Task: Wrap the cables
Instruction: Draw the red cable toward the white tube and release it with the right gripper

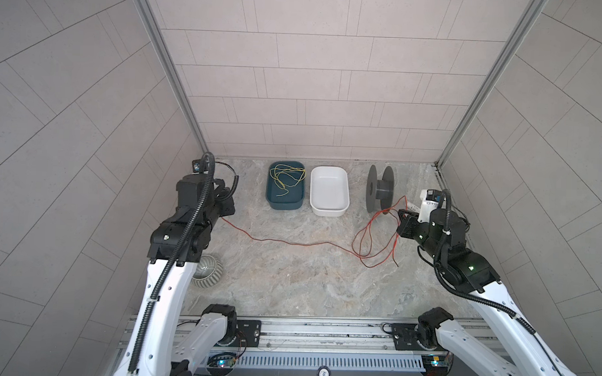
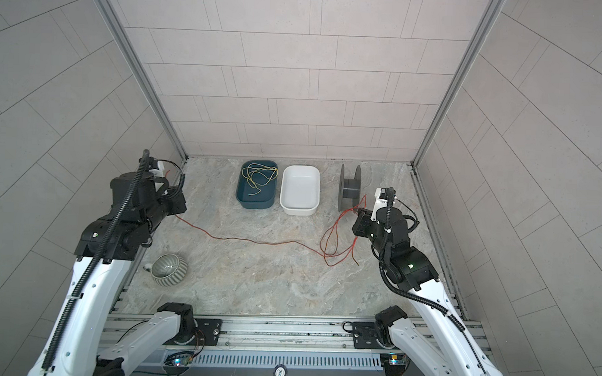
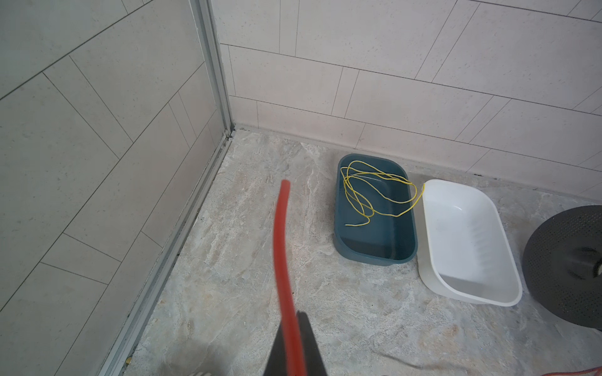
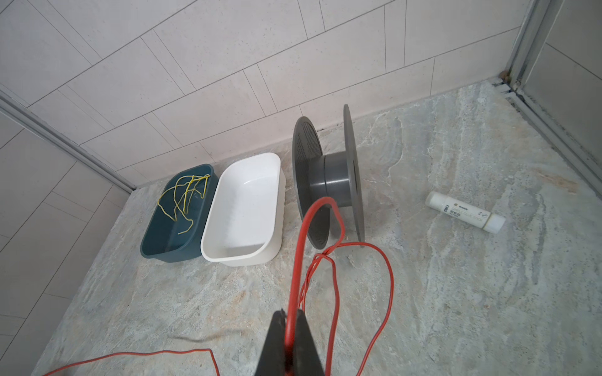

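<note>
The wire's loops lie bunched, so my right gripper should next swing sideways from the spool [image 4: 329,175], past the glue stick, and release the wire over bare floor.
The cables are one thin red-orange wire [image 1: 290,244] lying across the marble floor between both arms in both top views [image 2: 256,242]. My left gripper [image 3: 294,317] is shut on one end of it, and a short free length of the wire [image 3: 280,247] sticks out past the fingertips. My right gripper [image 4: 288,314] is shut on the wire [image 4: 298,260] near its other end, beside a grey empty spool [image 4: 329,175]. From there loose loops [image 1: 373,246] hang down to the floor. In a top view the left gripper [image 1: 225,203] is mostly hidden by its arm; the right gripper [image 1: 403,220] sits just in front of the spool [image 1: 380,188].
A teal tray [image 1: 270,191] holding a yellow-green wire and an empty white tray [image 1: 328,210] stand side by side at the back wall. A ribbed grey bowl [image 2: 169,268] sits by the left arm. A white glue stick [image 4: 465,211] lies right of the spool. Walls close three sides.
</note>
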